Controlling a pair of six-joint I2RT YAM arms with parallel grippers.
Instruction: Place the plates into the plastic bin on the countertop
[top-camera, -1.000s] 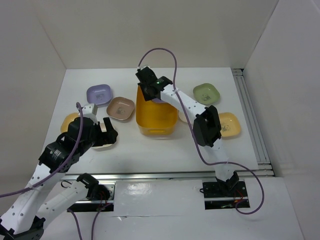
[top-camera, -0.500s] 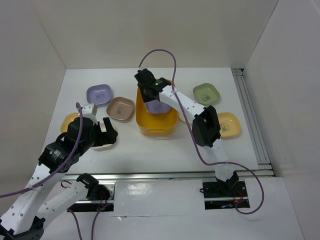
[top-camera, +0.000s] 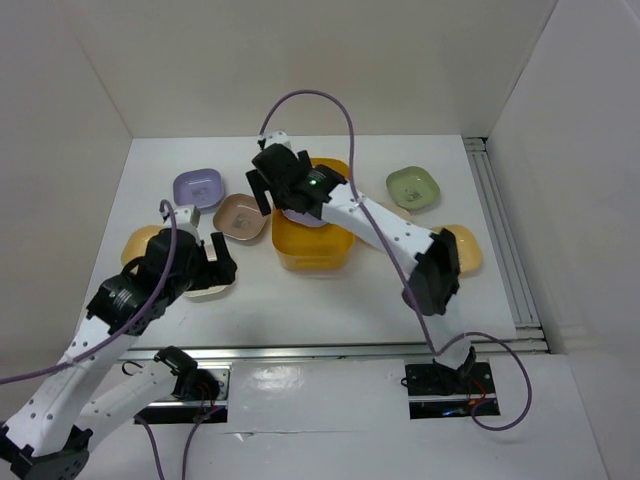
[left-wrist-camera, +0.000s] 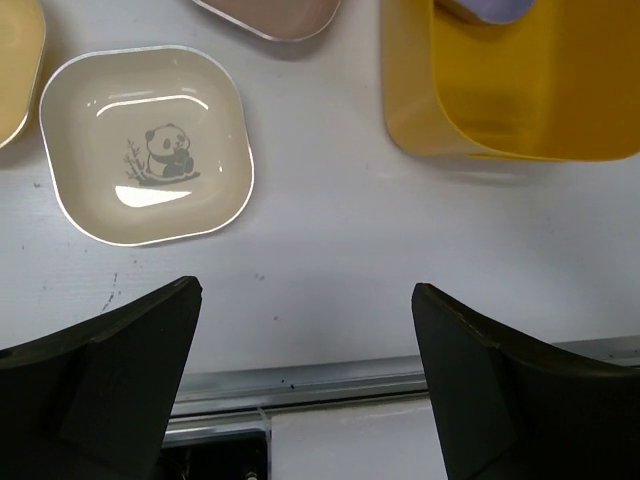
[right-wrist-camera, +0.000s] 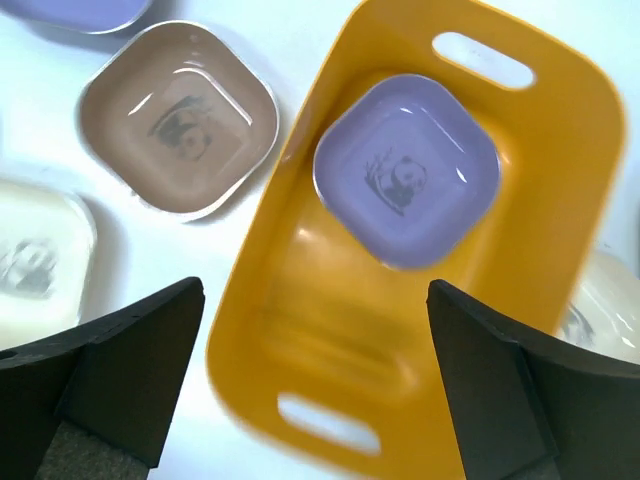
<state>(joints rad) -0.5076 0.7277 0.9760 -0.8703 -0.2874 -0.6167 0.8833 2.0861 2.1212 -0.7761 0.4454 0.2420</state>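
Next, my left gripper moves outward and down onto the cream plate's rim on the bin side, since bare countertop beside that part leaves finger room.
A lavender plate lies flat in the yellow-orange plastic bin, free of any finger. My right gripper hangs open and empty above the bin, over its far left end. My left gripper is open and empty, above the white countertop just near of a cream plate. Left of the bin lie a brown-pink plate and a second lavender plate.
A yellow plate lies at the far left. A green plate and a yellow-orange plate lie right of the bin, with another cream plate close by its right side. A metal rail edges the near side.
My right gripper opened and let go of the lavender plate, which now lies in the bin. The gripper then swung left and up. My left arm shifted slightly.
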